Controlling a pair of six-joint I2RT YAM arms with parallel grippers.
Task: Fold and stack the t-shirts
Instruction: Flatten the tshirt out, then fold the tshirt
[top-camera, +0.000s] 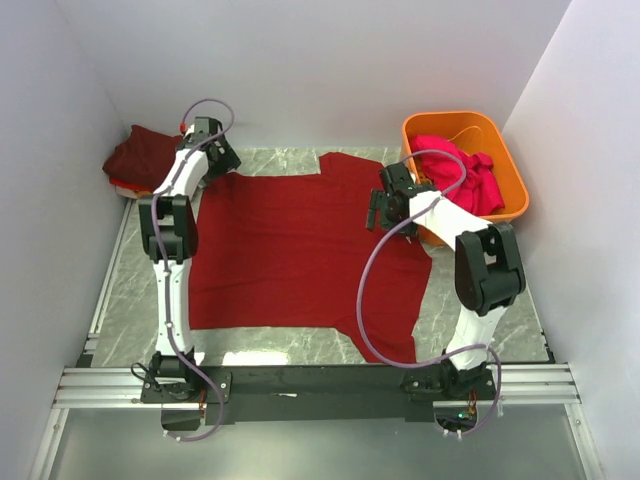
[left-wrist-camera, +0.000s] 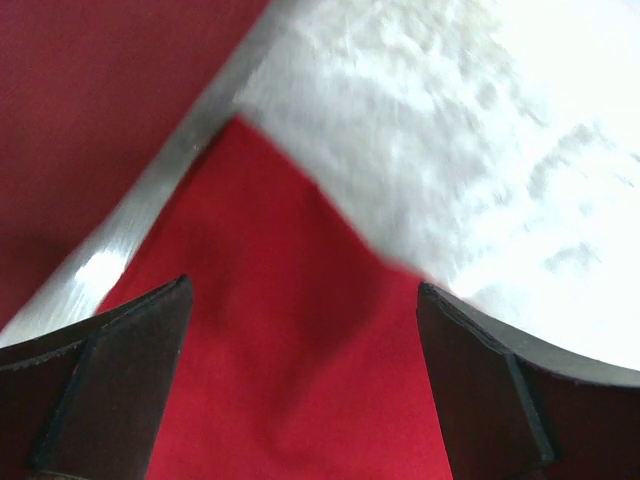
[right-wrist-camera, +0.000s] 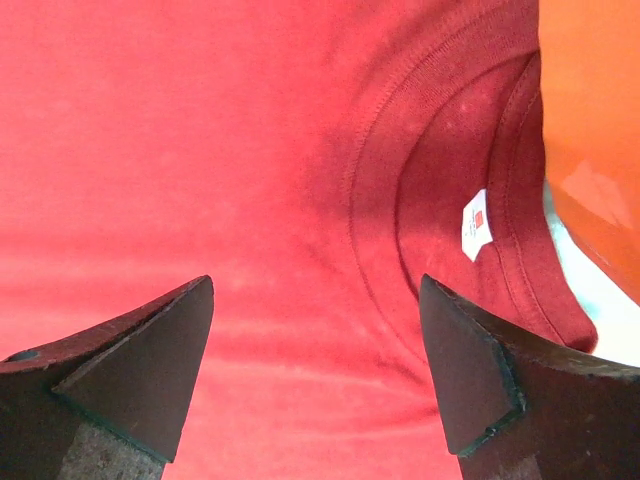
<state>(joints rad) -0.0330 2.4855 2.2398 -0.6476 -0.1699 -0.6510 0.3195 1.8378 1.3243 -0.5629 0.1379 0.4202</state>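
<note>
I'll lift my left gripper back along the red t-shirt's hem, then down onto the near hem corner.
A red t-shirt (top-camera: 290, 250) lies spread flat on the marble table, its collar toward the right. My left gripper (top-camera: 220, 160) is open, low over the shirt's far left corner (left-wrist-camera: 290, 380); the cloth lies between the jaws, not pinched. My right gripper (top-camera: 383, 210) is open just above the shirt beside the collar (right-wrist-camera: 440, 200), which has a white label (right-wrist-camera: 478, 222). A maroon shirt (top-camera: 140, 155) lies folded on a pile at the far left and also shows in the left wrist view (left-wrist-camera: 80, 100). A magenta-pink shirt (top-camera: 460, 165) sits in the tub.
An orange plastic tub (top-camera: 505, 160) stands at the far right, close to my right gripper; its wall shows in the right wrist view (right-wrist-camera: 590, 100). White walls close in the table on three sides. A metal rail (top-camera: 110, 270) runs along the left edge.
</note>
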